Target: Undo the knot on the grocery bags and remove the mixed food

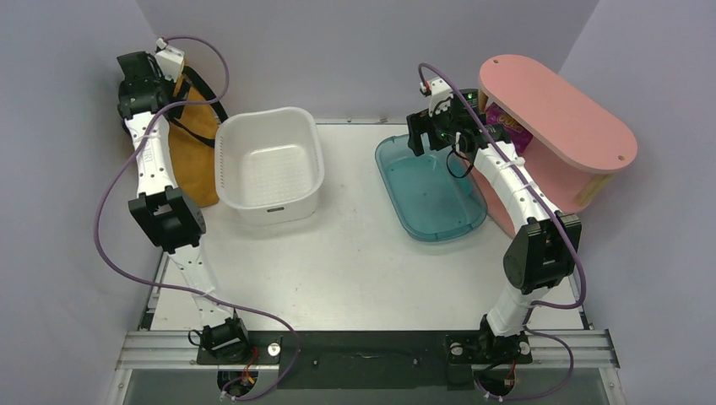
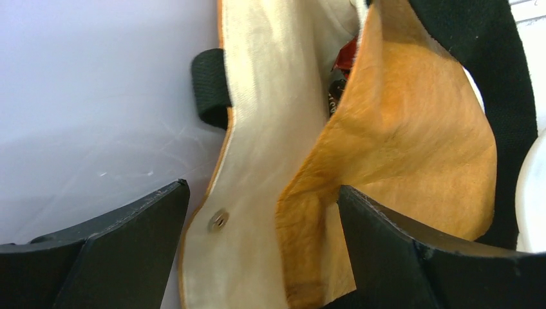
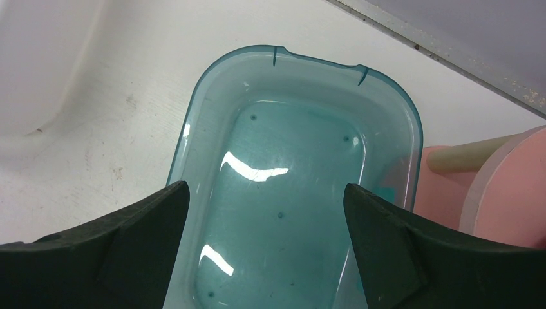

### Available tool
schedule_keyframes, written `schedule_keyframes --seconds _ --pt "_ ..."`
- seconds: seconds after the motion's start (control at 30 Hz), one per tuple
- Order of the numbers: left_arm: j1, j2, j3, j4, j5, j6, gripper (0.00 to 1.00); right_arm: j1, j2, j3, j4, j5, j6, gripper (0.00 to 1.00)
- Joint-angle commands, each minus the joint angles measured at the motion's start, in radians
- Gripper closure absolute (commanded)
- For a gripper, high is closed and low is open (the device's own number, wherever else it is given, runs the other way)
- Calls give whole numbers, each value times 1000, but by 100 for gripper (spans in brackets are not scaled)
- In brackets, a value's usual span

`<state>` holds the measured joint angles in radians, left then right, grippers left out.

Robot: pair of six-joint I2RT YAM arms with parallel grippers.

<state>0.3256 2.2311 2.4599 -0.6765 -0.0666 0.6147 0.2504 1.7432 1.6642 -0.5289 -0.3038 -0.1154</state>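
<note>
The mustard flap's folded edge already runs between the open fingers. My left gripper shifts slightly down and toward the white tub next, closing on the flap's edge.
The mustard-brown canvas tote with black straps lies at the table's far left against the wall. My left gripper hovers at its mouth. In the left wrist view it is open, its fingers either side of the cream lining and a mustard flap. Deep inside the tote a bit of red and dark packaging shows; the other food is hidden. The peach plastic bag is out of view. My right gripper is open and empty above the teal tub.
A white tub stands right of the tote and shows at the left wrist view's edge. The teal tub sits centre right. A pink shelf stands at the far right with a purple snack packet under it.
</note>
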Motion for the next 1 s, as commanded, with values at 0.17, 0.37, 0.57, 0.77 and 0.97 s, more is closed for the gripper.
schedule_keyframes --seconds 0.17,0.37,0.57,0.77,0.97 --pt "-1 104 72 6 95 -5 22 -9 -34 18 14 -1 -3 14" --pt "4 98 69 -9 207 -135 40 -12 -36 19 14 3 0 16" --pt "1 103 72 19 181 -206 81 -15 -31 24 14 6 6 18" --pt "5 63 95 71 144 -230 100 -20 -30 31 14 5 6 19" --pt "11 -10 116 233 48 -254 100 -19 -23 42 14 -5 11 20"
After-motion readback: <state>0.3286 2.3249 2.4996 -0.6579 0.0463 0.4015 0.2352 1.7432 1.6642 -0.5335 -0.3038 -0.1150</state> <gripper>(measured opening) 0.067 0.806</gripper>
